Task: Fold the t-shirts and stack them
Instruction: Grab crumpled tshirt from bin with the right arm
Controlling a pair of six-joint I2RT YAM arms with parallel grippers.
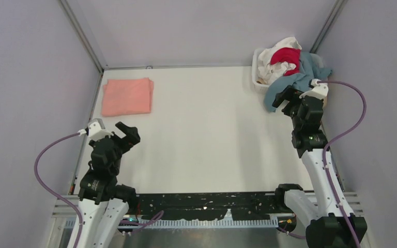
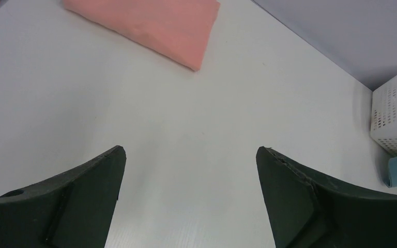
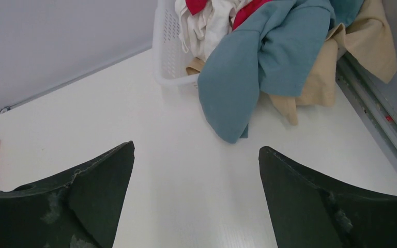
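Note:
The robot's right gripper will next go down and outward onto the hanging end of the blue-grey t-shirt and close there, because that end droops outside the basket's rim.
A folded salmon-pink t-shirt lies flat at the far left of the table; it also shows in the left wrist view. A blue-grey t-shirt hangs out of the white lattice basket at the far right, its end on the table. Red, white and tan shirts are piled with it. My left gripper is open and empty, near the pink shirt's front side. My right gripper is open and empty, just short of the blue-grey shirt.
The basket stands in the far right corner against the wall. A metal rail runs along the table's right edge. Purple cables loop from both wrists. A black and white strip lies along the near edge between the arm bases.

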